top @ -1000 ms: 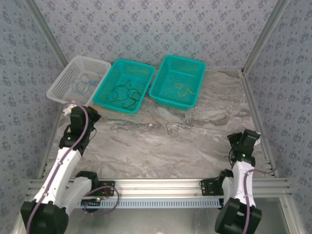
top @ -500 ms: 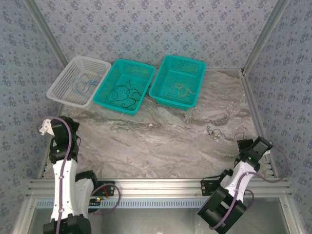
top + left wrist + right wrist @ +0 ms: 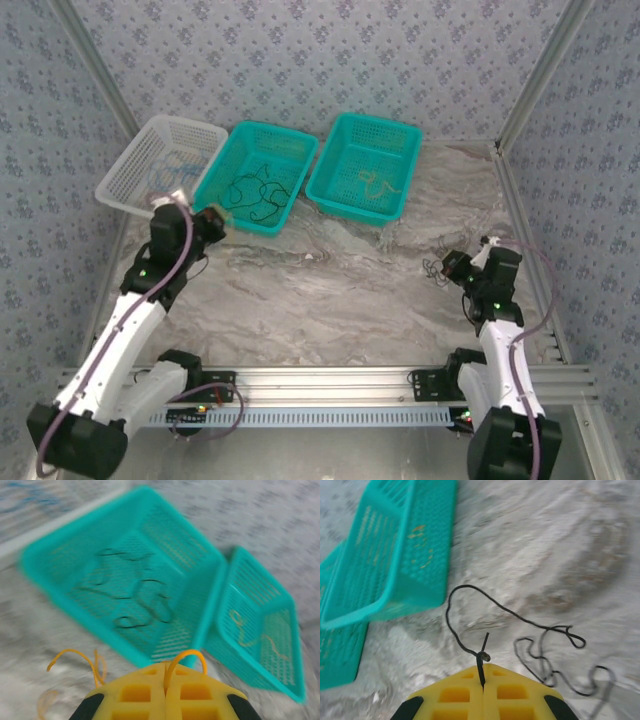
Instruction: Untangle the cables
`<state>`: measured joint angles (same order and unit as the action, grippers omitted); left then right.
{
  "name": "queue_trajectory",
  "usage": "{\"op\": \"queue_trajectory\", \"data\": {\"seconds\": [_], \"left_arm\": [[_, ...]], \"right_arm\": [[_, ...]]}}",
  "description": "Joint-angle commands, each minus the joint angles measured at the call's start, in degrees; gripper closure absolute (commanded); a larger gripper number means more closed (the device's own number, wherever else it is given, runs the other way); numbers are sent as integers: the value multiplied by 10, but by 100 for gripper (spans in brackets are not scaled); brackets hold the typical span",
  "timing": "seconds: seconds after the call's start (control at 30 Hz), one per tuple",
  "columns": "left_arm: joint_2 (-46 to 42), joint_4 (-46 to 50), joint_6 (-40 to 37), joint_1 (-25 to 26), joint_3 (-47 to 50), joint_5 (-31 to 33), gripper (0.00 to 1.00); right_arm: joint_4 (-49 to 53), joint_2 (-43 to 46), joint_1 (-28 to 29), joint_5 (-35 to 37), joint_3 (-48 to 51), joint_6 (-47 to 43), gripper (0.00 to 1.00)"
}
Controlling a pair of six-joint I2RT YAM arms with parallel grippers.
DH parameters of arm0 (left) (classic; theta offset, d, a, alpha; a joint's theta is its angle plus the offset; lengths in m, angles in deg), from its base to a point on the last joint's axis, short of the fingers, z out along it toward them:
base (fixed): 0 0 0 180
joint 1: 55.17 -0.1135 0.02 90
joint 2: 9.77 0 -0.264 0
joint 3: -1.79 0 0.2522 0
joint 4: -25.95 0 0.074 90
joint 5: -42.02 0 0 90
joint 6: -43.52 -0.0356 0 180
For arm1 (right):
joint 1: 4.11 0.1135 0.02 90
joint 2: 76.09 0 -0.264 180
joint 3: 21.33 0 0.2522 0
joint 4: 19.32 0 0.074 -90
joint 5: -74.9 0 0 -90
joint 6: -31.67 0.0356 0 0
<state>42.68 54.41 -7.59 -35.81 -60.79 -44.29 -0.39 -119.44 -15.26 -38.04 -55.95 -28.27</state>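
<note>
My left gripper holds the yellow cable and will next swing outward past the middle teal basket (image 3: 290, 205) and over the tan cable's teal basket (image 3: 370, 178) to let go of the cable, because their colours match.
My left gripper (image 3: 165, 666) is shut on a thin yellow cable (image 3: 186, 656) that loops over its fingertips; more of that cable dangles in the air at the left (image 3: 75, 662). From above, this gripper (image 3: 208, 224) is at the front left corner of the middle teal basket (image 3: 290, 205). My right gripper (image 3: 482, 668) is shut on a black cable (image 3: 465, 592), which trails into a loose tangle (image 3: 545, 652) on the marble. The top view places the right gripper (image 3: 455, 268) at the right side of the table, with the black cable (image 3: 435, 270) beside it.
A white basket (image 3: 125, 180) holds a blue cable (image 3: 170, 172). The middle teal basket (image 3: 60, 560) holds black cables (image 3: 140, 597). The right teal basket (image 3: 400, 190) holds a tan cable (image 3: 375, 183). Frame rails run along both table sides.
Half a second ago both arms were drawn back toward the near corners. Now the left has swung forward to the baskets and the right has moved inward. The black cable lies further right than a second ago.
</note>
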Motion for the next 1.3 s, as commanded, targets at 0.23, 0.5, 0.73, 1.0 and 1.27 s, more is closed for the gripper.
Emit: {"op": "queue_trajectory", "data": {"seconds": [0.23,0.5,0.73,1.0,1.27], "left_arm": [[180,-120,-139,133,-171,-96,100],[315,-184,-152,141,-290,-150,100],[476,-169,-185,153,-452,-183,100],[676,-25,-200,154,-705,-205,25],[587,-151,-271,153,-516,-325,1]], "right_arm": [[-23,-43,133,-17,-58,-85,100],[-27,-41,181,-32,-61,-95,100],[-7,-39,218,-53,-83,-112,100],[-5,-36,239,-57,-109,-92,100],[-7,-39,236,-45,-136,-51,100]]}}
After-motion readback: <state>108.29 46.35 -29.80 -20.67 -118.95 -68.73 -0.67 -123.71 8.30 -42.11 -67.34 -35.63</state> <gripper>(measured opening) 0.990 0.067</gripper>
